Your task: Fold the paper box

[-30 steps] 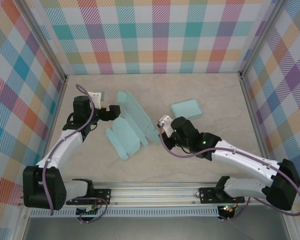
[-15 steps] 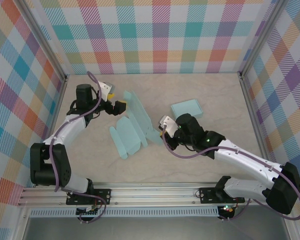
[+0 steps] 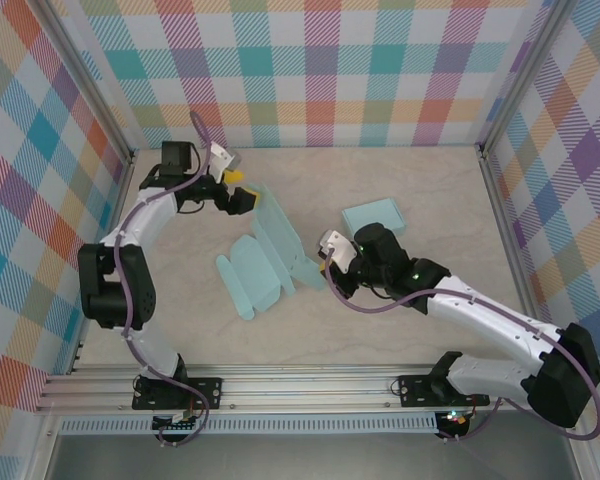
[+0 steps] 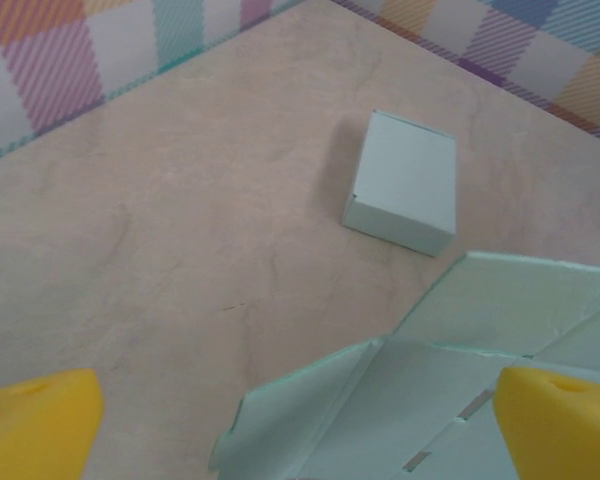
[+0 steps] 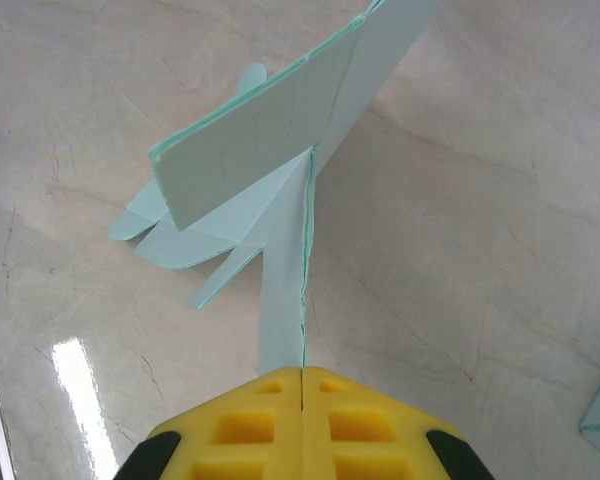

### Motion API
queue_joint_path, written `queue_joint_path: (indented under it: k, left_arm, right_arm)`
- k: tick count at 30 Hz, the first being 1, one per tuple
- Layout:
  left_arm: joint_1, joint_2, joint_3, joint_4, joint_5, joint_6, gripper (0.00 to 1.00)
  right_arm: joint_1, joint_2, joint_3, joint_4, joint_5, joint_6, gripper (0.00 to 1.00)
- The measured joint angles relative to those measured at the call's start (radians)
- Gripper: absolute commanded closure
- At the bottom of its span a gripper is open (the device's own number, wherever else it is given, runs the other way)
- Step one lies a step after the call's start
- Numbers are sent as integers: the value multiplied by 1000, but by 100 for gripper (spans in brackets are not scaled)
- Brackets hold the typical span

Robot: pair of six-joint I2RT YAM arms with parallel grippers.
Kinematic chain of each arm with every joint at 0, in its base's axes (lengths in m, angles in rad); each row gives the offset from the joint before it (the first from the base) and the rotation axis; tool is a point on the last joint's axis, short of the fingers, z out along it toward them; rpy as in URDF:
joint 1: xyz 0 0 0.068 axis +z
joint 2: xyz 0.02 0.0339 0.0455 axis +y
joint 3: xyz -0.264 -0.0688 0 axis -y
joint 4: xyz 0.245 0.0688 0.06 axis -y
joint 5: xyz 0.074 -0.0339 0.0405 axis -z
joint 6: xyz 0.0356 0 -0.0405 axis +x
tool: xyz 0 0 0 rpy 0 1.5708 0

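Note:
The near end of the paper box's raised panel is already in my right gripper, so my left gripper needs to close across the edge of the box's flap at that panel's far end.
The paper box [image 3: 265, 250] is a pale teal die-cut sheet, partly lifted, with one long panel standing on edge. My right gripper [image 3: 327, 268] is shut on the sheet's right-hand flap. In the right wrist view the yellow pads [image 5: 250, 420] are pressed together on the thin edge of the paper box [image 5: 280, 150], which rises away from them. My left gripper [image 3: 238, 188] hovers open above the sheet's far end. In the left wrist view its yellow fingertips [image 4: 35, 420] stand wide apart, with the paper box [image 4: 430, 380] below and nothing between them.
A small folded teal box [image 3: 373, 217] lies right of the sheet, also seen as the folded box [image 4: 400, 180] in the left wrist view. Checked walls [image 3: 320, 70] close the table on three sides. The rail [image 3: 310, 385] runs along the near edge.
My left arm has swung toward the back wall, carrying its open gripper to the sheet's far end. My right gripper has stayed shut on the flap and barely shifted.

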Motion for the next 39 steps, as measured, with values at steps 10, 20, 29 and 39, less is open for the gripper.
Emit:
queue_joint_path:
  k: [10, 20, 29, 39]
  left_arm:
    - [-3, 132, 111, -233, 119, 124, 17]
    - [-6, 131, 145, -364, 133, 216, 75]
    - [-22, 114, 128, -314, 81, 158, 93]
    - [-132, -257, -252, 109, -294, -170, 97]
  right_arm:
    - [-16, 45, 10, 12, -3, 0, 100]
    - [-76, 47, 10, 34, 19, 47, 100]
    - [-101, 47, 10, 55, 17, 84, 100]
    - [-170, 56, 18, 54, 20, 120, 100]
